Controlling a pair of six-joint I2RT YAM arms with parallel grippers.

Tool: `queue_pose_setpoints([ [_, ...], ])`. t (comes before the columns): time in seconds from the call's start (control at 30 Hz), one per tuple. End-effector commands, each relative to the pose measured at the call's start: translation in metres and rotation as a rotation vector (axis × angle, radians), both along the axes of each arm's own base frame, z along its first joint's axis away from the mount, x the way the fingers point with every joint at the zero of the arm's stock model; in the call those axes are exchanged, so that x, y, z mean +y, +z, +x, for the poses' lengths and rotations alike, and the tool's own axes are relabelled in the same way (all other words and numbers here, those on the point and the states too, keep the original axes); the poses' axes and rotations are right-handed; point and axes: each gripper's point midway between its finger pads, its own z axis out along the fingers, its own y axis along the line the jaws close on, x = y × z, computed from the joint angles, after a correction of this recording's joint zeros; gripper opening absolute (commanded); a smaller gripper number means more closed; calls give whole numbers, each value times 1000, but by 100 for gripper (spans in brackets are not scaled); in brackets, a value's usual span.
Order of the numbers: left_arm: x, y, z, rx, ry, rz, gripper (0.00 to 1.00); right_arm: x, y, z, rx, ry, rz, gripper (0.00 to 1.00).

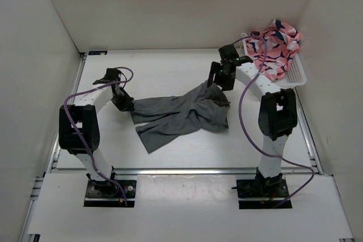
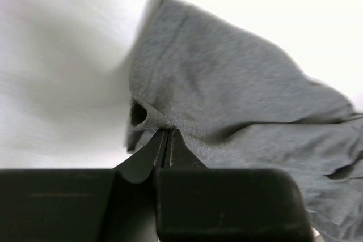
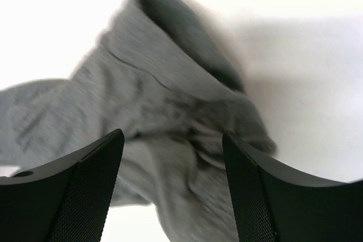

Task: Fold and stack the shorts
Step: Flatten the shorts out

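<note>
My right gripper will shift left in the top view over the waistband's far corner (image 1: 203, 88) (image 3: 136, 29) and lower, opposite the leg's held hem, since the corner lies below it.
The grey shorts (image 1: 181, 114) lie crumpled across the middle of the table, legs toward the left and front, waistband bunched at the right. My left gripper (image 1: 126, 104) is shut on the hem of the left leg; in the left wrist view its tips (image 2: 166, 134) pinch a fold of grey fabric (image 2: 238, 89). My right gripper (image 1: 222, 86) hovers over the bunched waistband end, jaws wide open and empty. In the right wrist view the shorts (image 3: 170, 117) lie between and beyond the two black fingers (image 3: 85, 185).
A white basket (image 1: 295, 75) stands at the back right, holding a pink patterned garment (image 1: 275, 46). White walls enclose the table on the left, back and right.
</note>
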Motion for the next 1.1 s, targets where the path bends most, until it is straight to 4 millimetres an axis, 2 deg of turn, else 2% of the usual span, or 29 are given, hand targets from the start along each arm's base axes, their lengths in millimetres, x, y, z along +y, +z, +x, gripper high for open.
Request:
queue_pose_setpoints([
  [0.0,-3,36,23,-125,-23,-6,10,19,-2,14,-25,18,-73,75],
  [0.13,-6,67,35,-198,-49,-17,10,33,-12,30,-20,-4,-88,75],
  [0.17,-9,75,36,-212,-55,-29,10,31,-14,34,-19,-27,-101,75],
  [0.33,-10,94,39,-227,-78,-30,10,46,-30,59,-3,-102,-58,75],
  [0.37,-10,99,42,-243,-89,-25,10,47,-42,60,23,-111,-65,75],
  [0.4,-10,97,39,-228,-89,-25,10,42,-36,71,-8,-151,-89,72],
  [0.43,-8,105,42,-239,-85,-17,10,41,-43,74,-4,-187,-98,69],
  [0.5,-6,110,42,-242,-91,-4,10,38,-46,80,-10,-218,-114,33],
  [0.53,-6,113,43,-246,-100,1,10,41,-36,86,-35,-219,-99,18],
  [0.57,-6,122,45,-260,-100,1,10,39,-37,87,-35,-236,-107,0],
  [0.6,-4,128,47,-271,-105,17,10,38,-28,91,-58,-245,-109,0],
  [0.63,2,135,51,-284,-89,32,10,39,-10,95,-94,-247,-88,0],
  [0.67,8,155,60,-333,-82,47,10,39,2,99,-123,-247,-87,0],
  [0.73,14,168,69,-347,-78,55,10,44,32,107,-183,-232,-51,0],
  [0.77,18,171,76,-348,-79,62,10,49,66,117,-261,-218,-9,0],
  [0.8,28,200,89,-414,-64,74,10,53,80,121,-288,-212,19,0],
  [0.87,39,223,97,-446,-39,81,10,57,142,129,-417,-185,102,0],
  [0.9,48,253,108,-520,-28,96,10,67,166,131,-467,-155,168,0],
  [0.93,49,272,111,-572,-35,107,10,64,199,128,-529,-144,207,0],
  [0.97,54,285,115,-605,-22,113,10,65,222,125,-579,-128,235,0],
  [1.0,61,317,117,-685,-14,130,10,63,236,122,-612,-128,251,0],
  [1.03,61,327,120,-713,-13,133,10,61,278,112,-706,-108,290,0],
  [1.07,66,340,118,-740,-2,139,10,59,286,107,-728,-101,291,0],
])
